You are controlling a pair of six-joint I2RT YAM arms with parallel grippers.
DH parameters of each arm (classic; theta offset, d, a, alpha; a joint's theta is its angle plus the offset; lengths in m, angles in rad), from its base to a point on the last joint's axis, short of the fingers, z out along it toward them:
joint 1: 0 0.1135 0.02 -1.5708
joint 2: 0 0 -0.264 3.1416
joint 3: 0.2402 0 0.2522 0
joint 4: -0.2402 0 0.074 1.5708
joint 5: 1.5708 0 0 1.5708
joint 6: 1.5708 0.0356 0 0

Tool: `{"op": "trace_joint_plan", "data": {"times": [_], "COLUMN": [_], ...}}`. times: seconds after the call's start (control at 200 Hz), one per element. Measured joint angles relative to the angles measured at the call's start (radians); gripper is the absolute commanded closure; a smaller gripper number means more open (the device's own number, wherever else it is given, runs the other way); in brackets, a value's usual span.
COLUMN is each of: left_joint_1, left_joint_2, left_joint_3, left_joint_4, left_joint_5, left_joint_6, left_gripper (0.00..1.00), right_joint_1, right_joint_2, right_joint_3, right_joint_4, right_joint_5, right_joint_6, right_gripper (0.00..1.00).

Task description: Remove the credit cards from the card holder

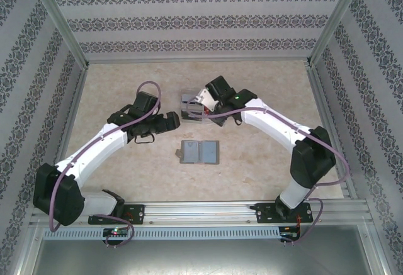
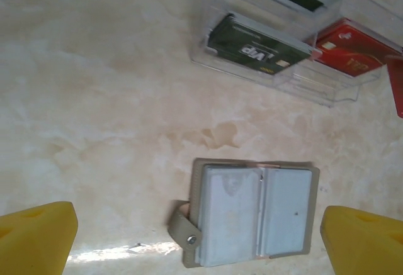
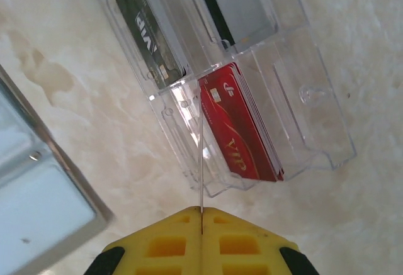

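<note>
The side of the held card is red too, so my right gripper needs to go down into the clear box (image 3: 189, 124) beside the red credit cards next and let go of the card there.
The grey card holder (image 1: 198, 152) lies open flat on the table, pale blue-grey pockets up, its snap strap (image 2: 182, 231) out to the left. My left gripper (image 2: 200, 236) hangs above it, open, with the yellow fingers (image 2: 38, 237) wide on either side. My right gripper (image 3: 201, 215) is shut on a thin credit card (image 3: 201, 155) seen edge-on, held over the clear box (image 3: 189, 124). That card's red face (image 2: 397, 92) shows at the left wrist view's right edge. In the box lie red credit cards (image 3: 242, 130) and a dark green one (image 2: 255, 50).
The clear four-compartment box (image 1: 192, 108) sits just behind the card holder, under the right gripper (image 1: 204, 102). A grey and black card (image 3: 239, 4) lies in its far part. Patterned walls with metal posts (image 1: 60, 20) enclose the beige table (image 1: 264, 168).
</note>
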State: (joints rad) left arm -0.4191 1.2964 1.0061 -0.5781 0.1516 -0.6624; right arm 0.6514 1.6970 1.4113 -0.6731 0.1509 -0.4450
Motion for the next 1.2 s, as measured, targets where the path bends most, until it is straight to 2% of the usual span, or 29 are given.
{"op": "trace_joint_plan", "data": {"times": [0.21,0.445,1.199], "left_joint_1": [0.039,0.047,0.071], "left_joint_2": [-0.021,-0.03,-0.05], "left_joint_3": [0.0,0.0,0.0], "left_joint_4": [-0.022,-0.035,-0.039], "left_joint_5": [-0.014,-0.03,-0.047], "left_joint_6": [0.022,0.057,0.061], "left_gripper": [0.0,0.0,0.0], "right_joint_1": [0.014,0.014,0.014], "right_joint_2": [0.089,0.138,0.266], "right_joint_3": [0.056,0.073,0.114], "right_joint_4": [0.0,0.013,0.038], "right_joint_5": [0.099,0.158,0.183], "right_joint_6": [-0.184,-0.311,-0.37], "right_gripper": [1.0,1.0,1.0]}}
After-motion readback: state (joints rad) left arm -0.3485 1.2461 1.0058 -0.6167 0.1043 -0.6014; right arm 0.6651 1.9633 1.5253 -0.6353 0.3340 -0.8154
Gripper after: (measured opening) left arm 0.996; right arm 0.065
